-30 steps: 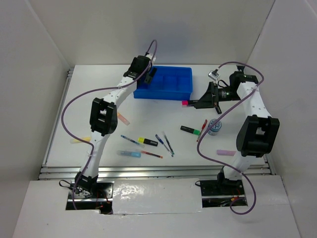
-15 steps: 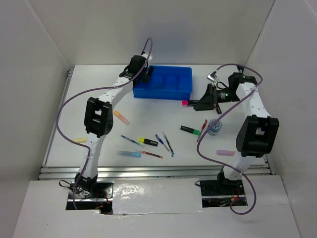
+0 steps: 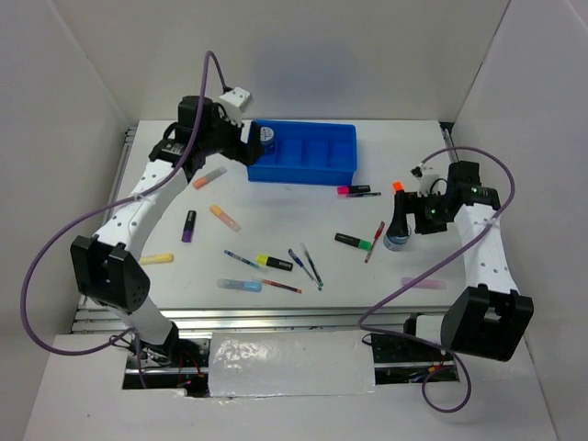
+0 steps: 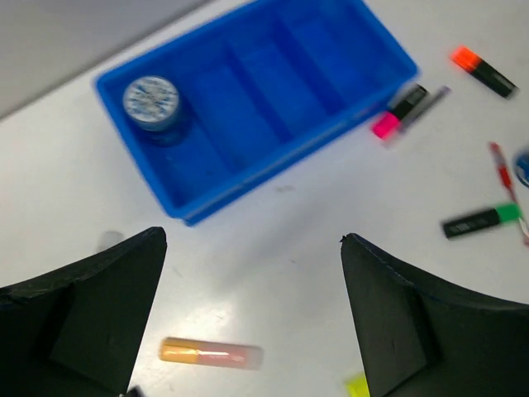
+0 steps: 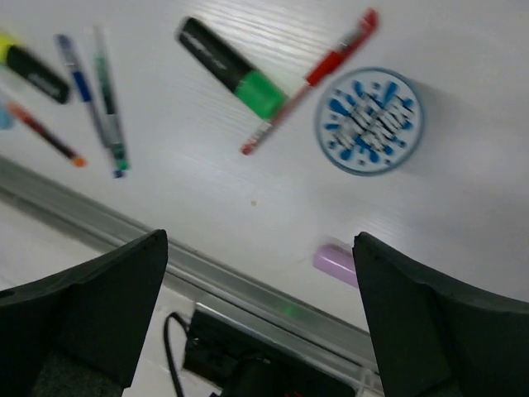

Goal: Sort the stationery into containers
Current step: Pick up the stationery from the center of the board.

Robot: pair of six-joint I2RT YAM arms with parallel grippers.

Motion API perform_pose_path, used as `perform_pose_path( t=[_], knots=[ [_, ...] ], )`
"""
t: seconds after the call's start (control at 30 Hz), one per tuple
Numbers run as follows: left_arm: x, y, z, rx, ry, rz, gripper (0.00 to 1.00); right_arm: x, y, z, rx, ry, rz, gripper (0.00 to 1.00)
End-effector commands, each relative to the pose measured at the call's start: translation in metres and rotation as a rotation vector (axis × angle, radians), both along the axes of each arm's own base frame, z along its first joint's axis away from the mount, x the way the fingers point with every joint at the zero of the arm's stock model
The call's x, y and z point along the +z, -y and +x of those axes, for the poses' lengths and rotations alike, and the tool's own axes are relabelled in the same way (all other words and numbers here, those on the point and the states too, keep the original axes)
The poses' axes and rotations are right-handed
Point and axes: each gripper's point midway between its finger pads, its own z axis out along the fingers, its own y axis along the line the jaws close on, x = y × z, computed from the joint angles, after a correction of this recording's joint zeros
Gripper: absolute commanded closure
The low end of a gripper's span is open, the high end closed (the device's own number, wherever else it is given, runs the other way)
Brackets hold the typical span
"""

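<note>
The second jar's twin is already in the blue tray [image 3: 308,156], so I will next move my right gripper down onto the jar beside the red pen, with the open fingers on both sides of it.
The blue tray [image 3: 308,156] stands at the back centre, with a pale-blue jar [image 3: 266,136] in its left compartment; both also show in the left wrist view, the tray [image 4: 273,83] and the jar [image 4: 151,100]. My left gripper [image 3: 246,149] is open and empty just left of the tray, and its wrist view [image 4: 252,314] has an orange marker [image 4: 211,354] below it. My right gripper [image 3: 401,223] is open and empty above a second jar [image 5: 369,120], next to a green marker [image 5: 231,68] and a red pen [image 5: 318,70].
A pink marker [image 3: 349,191] and an orange-capped one [image 3: 398,186] lie right of the tray. Yellow highlighter [image 3: 273,262], blue pens [image 3: 306,266], pale blue marker [image 3: 241,285], purple marker [image 3: 188,225] and others are scattered mid-table. A pale purple marker [image 5: 335,263] lies near the front rail.
My left arm has swung back to the left from over the tray, and a jar now shows in the tray. My right gripper has drawn away from the pink marker, right and nearer, over the other jar.
</note>
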Motion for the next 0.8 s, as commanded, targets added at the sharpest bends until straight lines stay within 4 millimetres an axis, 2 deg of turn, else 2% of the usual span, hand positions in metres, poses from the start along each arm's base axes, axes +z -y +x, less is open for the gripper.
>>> perform_pose_path(
  t=[0.0, 0.13, 0.23, 0.53, 0.77],
  knots=[
    [-0.031, 0.021, -0.036, -0.124, -0.122, -0.013, 0.01, -0.019, 0.044, 0.024, -0.115, 0.074, -0.206, 0.00],
    [-0.035, 0.013, -0.044, -0.103, -0.138, -0.007, 0.01, -0.041, 0.058, 0.033, -0.168, 0.052, -0.286, 0.00],
    [-0.035, 0.007, -0.046, -0.088, -0.141, -0.016, 0.01, -0.053, 0.060, 0.042, -0.163, 0.040, -0.301, 0.00],
    [-0.048, -0.010, -0.051, -0.056, -0.164, -0.016, 0.01, -0.076, 0.038, 0.060, -0.078, -0.004, -0.269, 0.00],
    [-0.054, -0.016, -0.051, -0.042, -0.178, -0.015, 0.01, -0.087, 0.033, 0.068, -0.048, -0.021, -0.295, 0.03]
  ],
)
